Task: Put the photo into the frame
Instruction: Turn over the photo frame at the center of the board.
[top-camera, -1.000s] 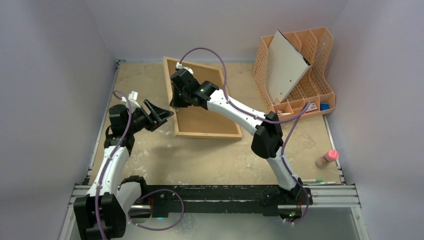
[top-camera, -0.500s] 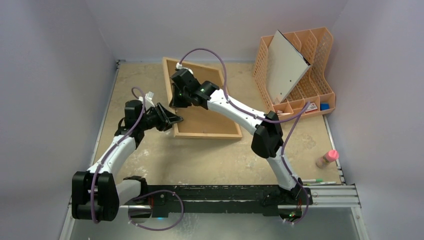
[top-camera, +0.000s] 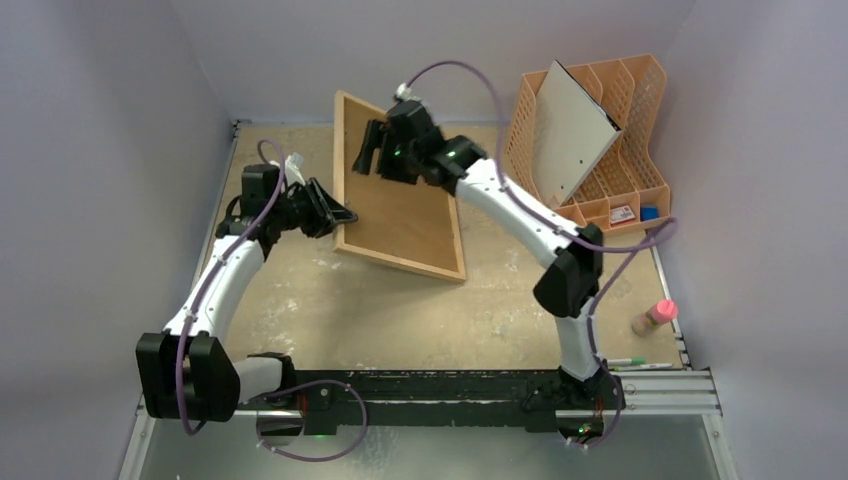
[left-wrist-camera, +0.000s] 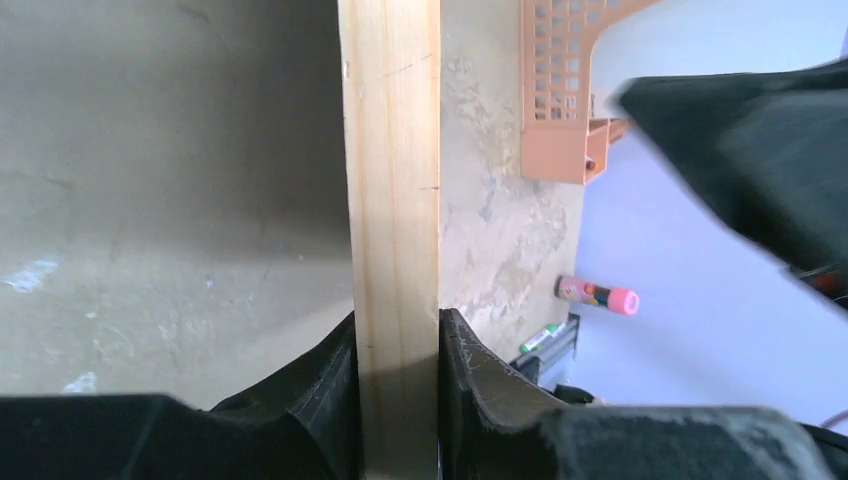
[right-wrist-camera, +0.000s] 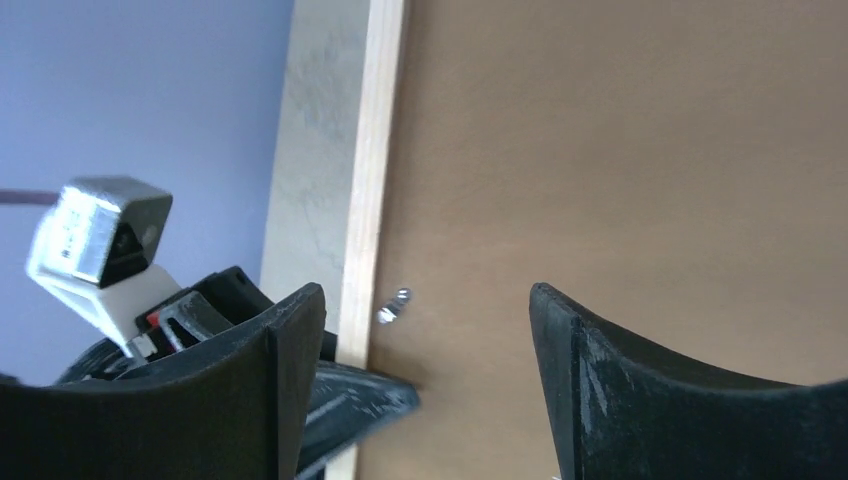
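The frame's brown back faces up, so next my left gripper will lift toward the right in the top view, stand the frame (top-camera: 398, 262) upright and release the frame's raised bar (top-camera: 339, 170).
The frame (top-camera: 398, 262) is a light wood rectangle with its brown hardboard back (top-camera: 405, 205) facing up, and it stands tilted, its left side raised off the table. My left gripper (top-camera: 338, 216) is shut on the frame's left rail (left-wrist-camera: 392, 180). One finger (left-wrist-camera: 338, 352) presses each side of the wood. My right gripper (top-camera: 368, 150) hovers open over the back panel (right-wrist-camera: 620, 150) near the far left rail (right-wrist-camera: 372, 180), holding nothing. A small metal tab (right-wrist-camera: 393, 305) sits by that rail. The photo is out of view.
An orange lattice organizer (top-camera: 640, 110) stands at the back right with a white-grey board (top-camera: 572, 130) leaning in it. A pink-capped bottle (top-camera: 655, 316) and pens (top-camera: 630, 362) lie near the right edge. Walls close in the left, back and right.
My left gripper reached the frame's left rail and shut on it. The frame's left side rose and it turned. My right gripper opened and pulled back toward the far edge.
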